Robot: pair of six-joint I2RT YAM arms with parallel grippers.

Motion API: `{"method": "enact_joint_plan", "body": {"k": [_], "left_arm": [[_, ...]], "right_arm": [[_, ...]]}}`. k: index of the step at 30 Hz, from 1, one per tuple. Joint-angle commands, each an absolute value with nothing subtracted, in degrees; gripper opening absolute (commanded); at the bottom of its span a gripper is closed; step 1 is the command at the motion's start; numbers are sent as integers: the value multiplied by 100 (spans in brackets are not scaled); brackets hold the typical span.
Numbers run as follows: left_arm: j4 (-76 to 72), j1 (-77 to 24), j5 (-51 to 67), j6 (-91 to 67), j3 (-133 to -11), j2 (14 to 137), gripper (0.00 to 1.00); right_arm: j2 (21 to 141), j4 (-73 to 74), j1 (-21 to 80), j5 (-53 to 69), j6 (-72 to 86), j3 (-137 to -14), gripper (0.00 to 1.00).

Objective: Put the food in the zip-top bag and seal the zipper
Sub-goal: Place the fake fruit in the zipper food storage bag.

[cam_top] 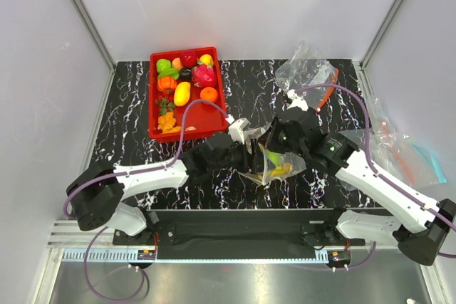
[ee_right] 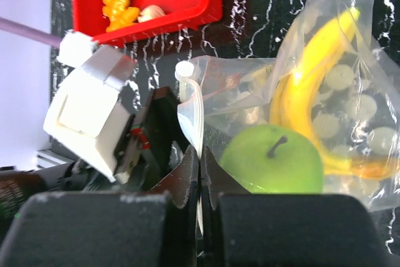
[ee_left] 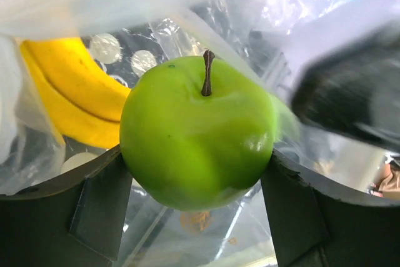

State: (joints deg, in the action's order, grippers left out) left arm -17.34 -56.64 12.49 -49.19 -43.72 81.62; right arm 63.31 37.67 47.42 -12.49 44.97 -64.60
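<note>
My left gripper needs to push the green apple [ee_left: 197, 142] deeper into the bag next, toward the right in the top view, and then beside the banana.
My left gripper [ee_left: 197, 182] is shut on the green apple [ee_left: 197, 142] and holds it in the mouth of the dotted zip-top bag [ee_left: 119, 48]. The yellow banana bunch [ee_left: 69, 92] lies inside the bag. My right gripper [ee_right: 200, 157] is shut on the bag's whitish zipper edge [ee_right: 194, 117] and holds the mouth up. The apple [ee_right: 272, 157] and banana [ee_right: 306, 73] show through the bag in the right wrist view. In the top view both grippers [cam_top: 258, 149] [cam_top: 274, 134] meet at the bag [cam_top: 288, 165] in mid-table. The round orange [cam_top: 209, 94] and yellow oval fruit [cam_top: 182, 93] lie in the red tray [cam_top: 155, 115].
The red tray at the back left also holds a pink dragon fruit [cam_top: 204, 75], a dark red apple [cam_top: 188, 58] and other toy food. A clear bag with an orange-red zipper [cam_top: 310, 72] lies at the back right. More clear bags [cam_top: 406, 151] lie at the right edge.
</note>
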Motion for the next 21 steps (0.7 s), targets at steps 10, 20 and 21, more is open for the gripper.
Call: {"method": "enact_joint_plan", "body": {"k": [10,20,21], "left_arm": [[-2207,-5388,915,-4782,-4658,8570,66],[-1942,-5396,1019,-4623,-4781,8561,66],[-1934,-5388,1037,-4623,-4781,8569,66]], "right_arm": [[6187,3725,4790,-1168,4307,-6784,53],[6205,5220,4703,-3164,4034,-7120,52],[6196,5325,4659,-3164,4104,-7067,53]]}}
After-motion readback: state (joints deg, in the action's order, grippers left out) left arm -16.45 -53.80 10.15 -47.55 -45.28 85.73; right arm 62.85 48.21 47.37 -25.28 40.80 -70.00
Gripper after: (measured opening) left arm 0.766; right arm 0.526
